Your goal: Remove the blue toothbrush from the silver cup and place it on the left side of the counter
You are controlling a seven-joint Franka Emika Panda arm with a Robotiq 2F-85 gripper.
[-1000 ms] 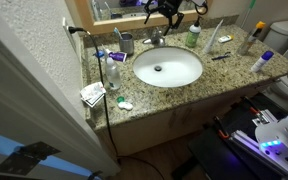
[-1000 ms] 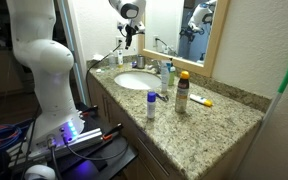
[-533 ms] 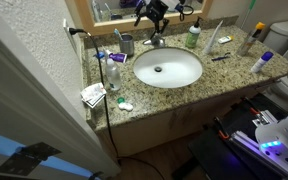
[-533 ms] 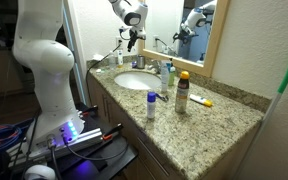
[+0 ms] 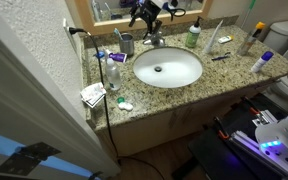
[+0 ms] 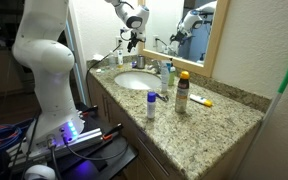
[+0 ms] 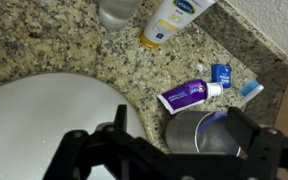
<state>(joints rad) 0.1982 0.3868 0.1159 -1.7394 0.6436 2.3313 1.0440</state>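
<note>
The gripper should move down and to the right in the wrist view, because the toothbrush's upper end (image 7: 249,91) is there below it, sticking out past the cup's rim.
The silver cup (image 7: 189,140) stands on the speckled granite counter (image 7: 44,45) beside the white sink, at the back left of the counter (image 5: 126,43) and beyond the basin (image 6: 138,62). The blue toothbrush stands in it; its blue handle shows inside the rim in the wrist view (image 7: 212,117) and sticks up in an exterior view (image 5: 118,33). My gripper (image 7: 181,125) is open and hovers higher than the cup and to the right of it, not yet over it and not touching it. It shows in both exterior views (image 5: 144,14) (image 6: 132,38).
A purple toothpaste tube (image 7: 189,95) and small blue items (image 7: 221,73) lie next to the cup. A yellow-white lotion bottle (image 7: 169,20) and a clear bottle (image 7: 116,12) are nearby. The sink basin (image 5: 168,67), faucet (image 5: 156,38), green bottle (image 5: 193,36) and more bottles (image 6: 182,92) stand on the counter.
My gripper has moved left along the back of the counter and down, from near the faucet towards the silver cup. Nothing on the counter has moved.
</note>
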